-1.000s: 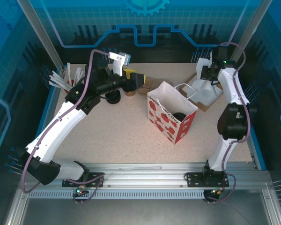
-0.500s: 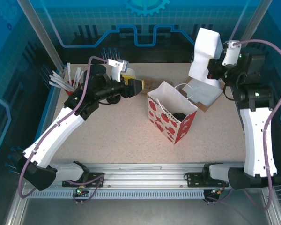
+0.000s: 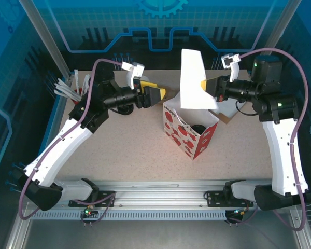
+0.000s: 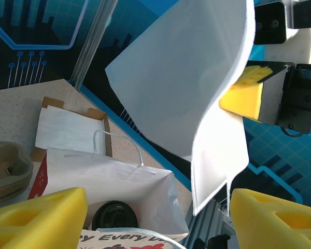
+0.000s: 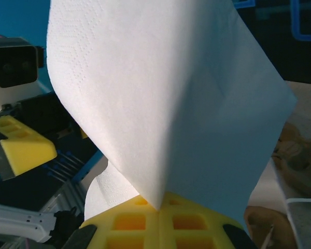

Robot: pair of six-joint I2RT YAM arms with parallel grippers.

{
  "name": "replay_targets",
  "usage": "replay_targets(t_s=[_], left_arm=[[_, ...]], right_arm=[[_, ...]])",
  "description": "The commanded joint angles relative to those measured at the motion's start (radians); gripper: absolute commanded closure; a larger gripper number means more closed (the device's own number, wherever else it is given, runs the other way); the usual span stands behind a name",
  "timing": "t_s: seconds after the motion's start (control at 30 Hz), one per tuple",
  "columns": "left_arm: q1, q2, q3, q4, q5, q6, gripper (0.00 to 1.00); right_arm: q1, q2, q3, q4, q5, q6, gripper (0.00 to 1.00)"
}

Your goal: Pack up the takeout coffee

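Observation:
My right gripper holds the large white napkin (image 3: 192,78) in the air above the bag's rim. It should go down next toward the bag's opening (image 3: 193,117) and release the napkin over it.
A red-and-white paper bag (image 3: 189,129) stands open mid-table. Deep inside it sits the takeout coffee (image 3: 198,128), of which I see the round black lid (image 4: 113,215). My right gripper (image 3: 206,86) is shut on a large white napkin (image 3: 192,78), pinched partway along one edge between the yellow fingers (image 5: 163,205). The napkin (image 4: 197,78) hangs in the air above the bag's far rim. My left gripper (image 3: 156,95) hovers left of the bag's mouth, open, with nothing between its yellow fingers (image 4: 41,218).
A cardboard box of napkins (image 4: 67,127) lies behind the bag at the back right. A brown pulp cup carrier (image 4: 5,166) sits behind the left gripper. White stirrers (image 3: 67,88) stand at the back left, and a loose black lid (image 3: 125,109) lies under the left arm.
The right arm has lifted the napkin from the box and swung it left to above the bag. The left gripper stayed near the bag and opened slightly wider.

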Motion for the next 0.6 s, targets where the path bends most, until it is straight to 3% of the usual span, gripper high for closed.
replay_targets(t_s=[0.0, 0.33, 0.57], left_arm=[[-0.002, -0.033, 0.003, -0.015, -0.027, 0.014, 0.26], [-0.002, -0.034, -0.005, -0.048, -0.071, 0.034, 0.26], [-0.003, -0.021, -0.003, -0.041, -0.067, 0.03, 0.26]], right_arm=[[0.01, 0.007, -0.054, -0.028, -0.138, 0.015, 0.98], [0.0, 0.046, -0.194, 0.037, -0.218, 0.075, 0.97], [-0.003, 0.092, -0.217, 0.065, -0.195, 0.088, 0.97]])
